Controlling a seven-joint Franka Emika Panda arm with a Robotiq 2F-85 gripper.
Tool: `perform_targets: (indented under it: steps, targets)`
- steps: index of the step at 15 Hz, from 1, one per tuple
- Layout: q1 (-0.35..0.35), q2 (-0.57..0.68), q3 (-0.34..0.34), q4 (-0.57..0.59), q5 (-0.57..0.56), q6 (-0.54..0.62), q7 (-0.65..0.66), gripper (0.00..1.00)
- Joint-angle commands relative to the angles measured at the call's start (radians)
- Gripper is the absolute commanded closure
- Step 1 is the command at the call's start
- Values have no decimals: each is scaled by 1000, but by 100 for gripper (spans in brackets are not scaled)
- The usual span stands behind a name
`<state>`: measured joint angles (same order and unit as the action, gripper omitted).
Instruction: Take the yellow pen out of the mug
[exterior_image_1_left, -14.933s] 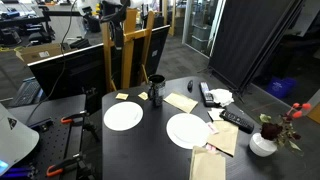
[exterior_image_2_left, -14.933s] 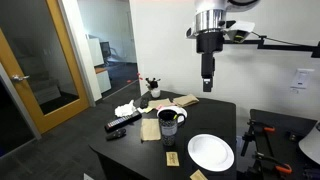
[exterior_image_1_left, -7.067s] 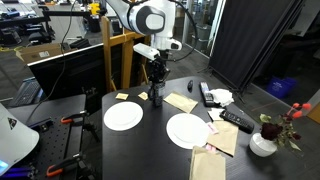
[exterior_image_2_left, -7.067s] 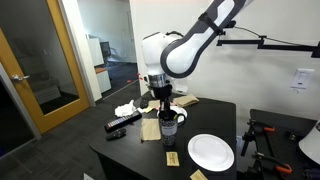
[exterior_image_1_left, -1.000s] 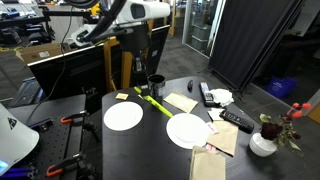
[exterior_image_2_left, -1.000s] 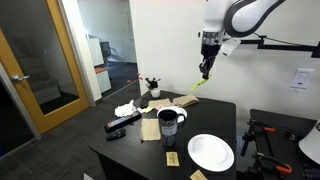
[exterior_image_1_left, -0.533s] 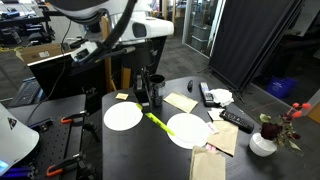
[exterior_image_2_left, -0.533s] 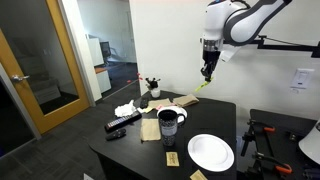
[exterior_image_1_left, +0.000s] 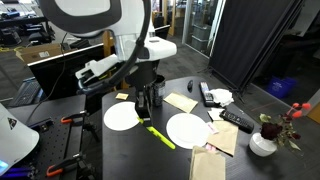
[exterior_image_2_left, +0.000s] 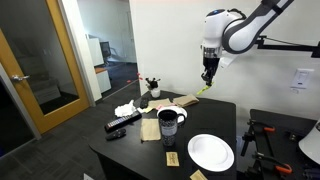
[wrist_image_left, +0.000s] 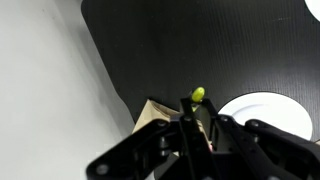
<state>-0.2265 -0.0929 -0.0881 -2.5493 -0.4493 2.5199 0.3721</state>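
Observation:
Next, my gripper lowers the yellow pen onto the bare black tabletop beside the plates and releases it, because the pen hangs clear of the mug.
The yellow pen (exterior_image_2_left: 202, 92) hangs slanted from my gripper (exterior_image_2_left: 207, 78), which is shut on its upper end, high above the black table. The dark mug (exterior_image_2_left: 169, 123) stands below and to the side, well apart from the pen. In an exterior view the pen (exterior_image_1_left: 162, 136) slopes down from the gripper (exterior_image_1_left: 147, 118) over the gap between the two plates; the mug shows beside my gripper there. In the wrist view the pen's tip (wrist_image_left: 198, 94) sticks out between the shut fingers (wrist_image_left: 186, 103).
Two white plates (exterior_image_1_left: 122, 117) (exterior_image_1_left: 187, 131) lie on the black table (exterior_image_1_left: 150, 160). Tan napkins (exterior_image_1_left: 181, 102), black remotes (exterior_image_1_left: 207, 95) (exterior_image_1_left: 237, 120) and a white vase with a rose (exterior_image_1_left: 264, 143) sit toward one end. A monitor (exterior_image_1_left: 60, 65) stands behind.
The arm has moved down and across, and now holds the pen out over the table between the plates. The gripper has shut on the pen.

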Motion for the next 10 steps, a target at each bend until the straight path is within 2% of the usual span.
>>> perform_targets:
  steps: [1,6,10]
  targets:
    - [-1,43,-14,-4,-88,73,98,96]
    - [13,103,-36,-9,-239,132,256,96]
    - [24,146,-60,-19,-292,159,339,96]
